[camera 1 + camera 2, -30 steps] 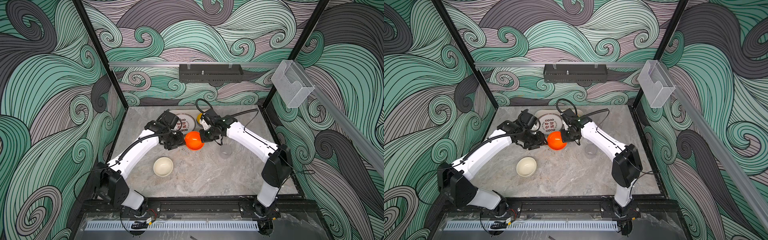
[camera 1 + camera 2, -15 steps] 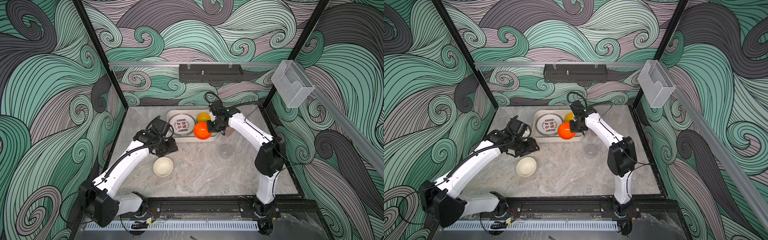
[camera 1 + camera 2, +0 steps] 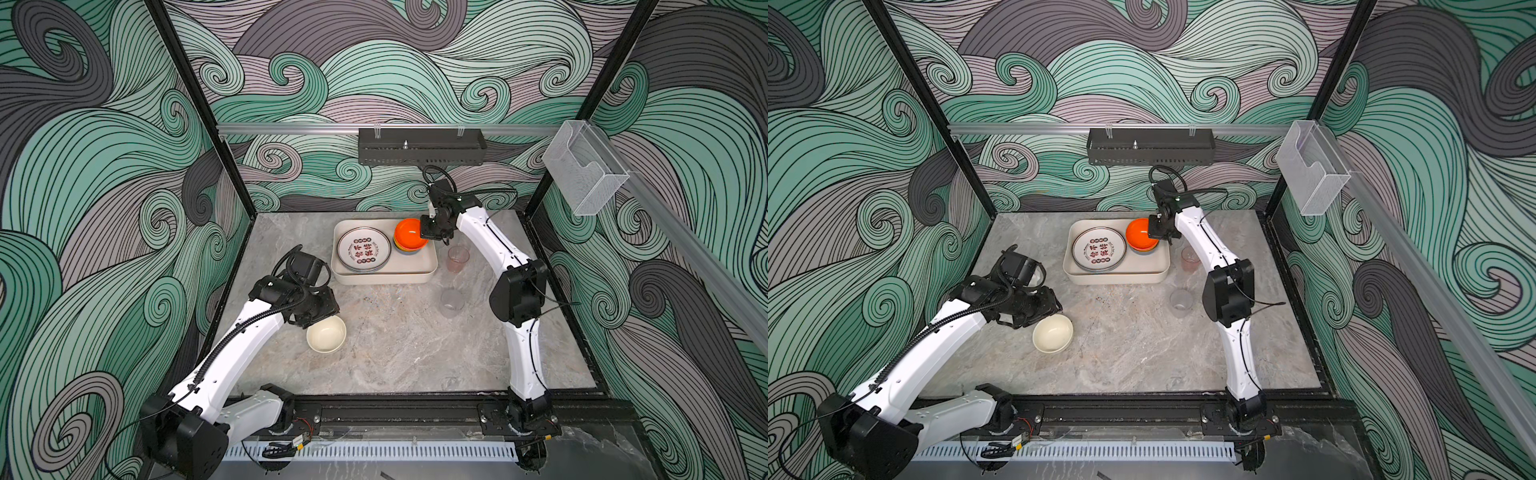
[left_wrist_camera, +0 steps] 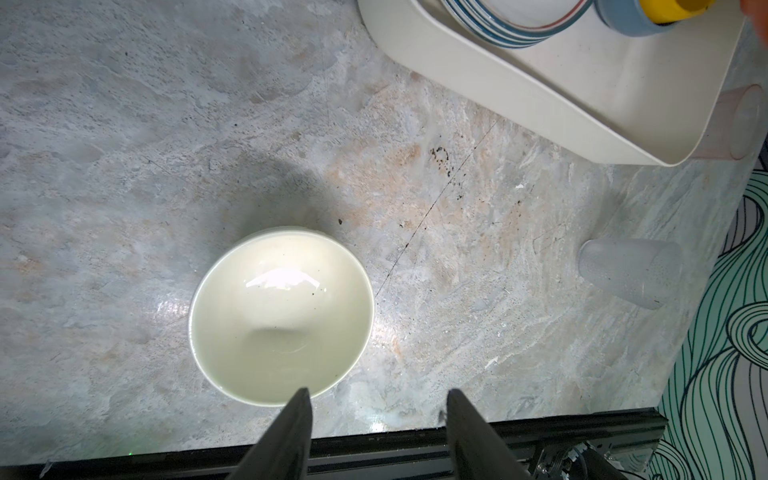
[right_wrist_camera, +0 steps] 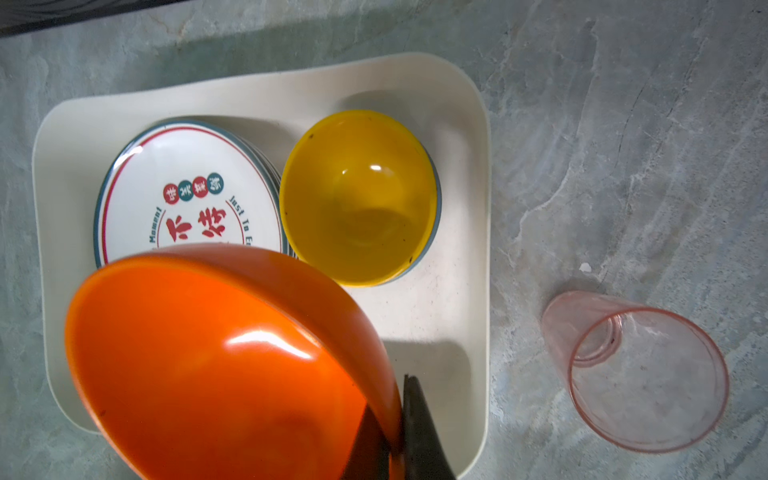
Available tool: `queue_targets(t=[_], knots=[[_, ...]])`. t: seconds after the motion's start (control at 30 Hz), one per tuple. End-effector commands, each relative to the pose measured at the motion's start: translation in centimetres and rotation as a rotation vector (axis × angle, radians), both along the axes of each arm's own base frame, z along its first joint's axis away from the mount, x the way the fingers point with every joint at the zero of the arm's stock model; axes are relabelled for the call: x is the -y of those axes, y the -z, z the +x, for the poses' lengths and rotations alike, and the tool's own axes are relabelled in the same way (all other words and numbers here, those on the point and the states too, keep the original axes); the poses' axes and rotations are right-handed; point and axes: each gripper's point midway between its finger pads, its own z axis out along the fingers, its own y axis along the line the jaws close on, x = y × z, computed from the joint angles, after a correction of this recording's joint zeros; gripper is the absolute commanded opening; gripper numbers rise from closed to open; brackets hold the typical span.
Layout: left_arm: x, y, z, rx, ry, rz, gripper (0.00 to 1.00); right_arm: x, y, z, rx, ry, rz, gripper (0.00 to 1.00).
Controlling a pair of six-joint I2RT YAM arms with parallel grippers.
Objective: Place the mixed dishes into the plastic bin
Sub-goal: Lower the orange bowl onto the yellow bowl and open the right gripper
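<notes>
My right gripper will next lower the orange bowl (image 5: 216, 365) down into the yellow bowl's open hollow (image 5: 360, 200) and let go of the orange bowl's rim there. The yellow bowl's hollow is empty below my right gripper.
My right gripper (image 5: 397, 415) is shut on the rim of the orange bowl (image 5: 216, 365), with one finger inside and one outside. The bowl hangs tilted over the plastic bin (image 5: 473, 249), just above a yellow bowl (image 5: 357, 199) nested in a blue one. A stack of white plates (image 3: 363, 250) with red characters lies in the bin beside them. The cream bowl (image 4: 280, 316) stands upright on the table. My left gripper (image 4: 378, 399) hovers open at its near rim, holding nothing. In both top views the orange bowl (image 3: 1140, 234) covers the bin's back right corner.
A pink cup (image 3: 458, 257) stands just right of the bin, and a clear cup (image 3: 451, 302) stands nearer the front. A black perforated tray (image 3: 422, 146) hangs on the back wall. A white wire-mesh box (image 3: 584, 172) sits on the right rail. The black frame rail (image 3: 395, 409) bounds the table front.
The right arm carried the orange bowl from mid-table back over the bin's right side. The left arm withdrew from the bin toward the front left, ending over the cream bowl.
</notes>
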Motion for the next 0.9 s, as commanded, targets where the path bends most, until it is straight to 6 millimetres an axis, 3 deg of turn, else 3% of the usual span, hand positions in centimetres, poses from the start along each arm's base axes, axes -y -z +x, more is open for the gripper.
queue_targets(t=[0.0,0.33,0.87], knots=[[-1.1,0.0,-0.8,-0.019,-0.032,0.024,0.55,0.6,0.1,1.1,-0.008,0.047,0.016,0.04],[-2.0,0.7,-1.8,-0.05,-0.057,0.036,0.54,0.6,2.2,4.3,-0.007,0.096,0.071,0.04],[-2.3,1.3,-2.3,-0.077,-0.068,0.04,0.54,0.1,5.0,5.7,-0.03,0.102,0.093,0.07]])
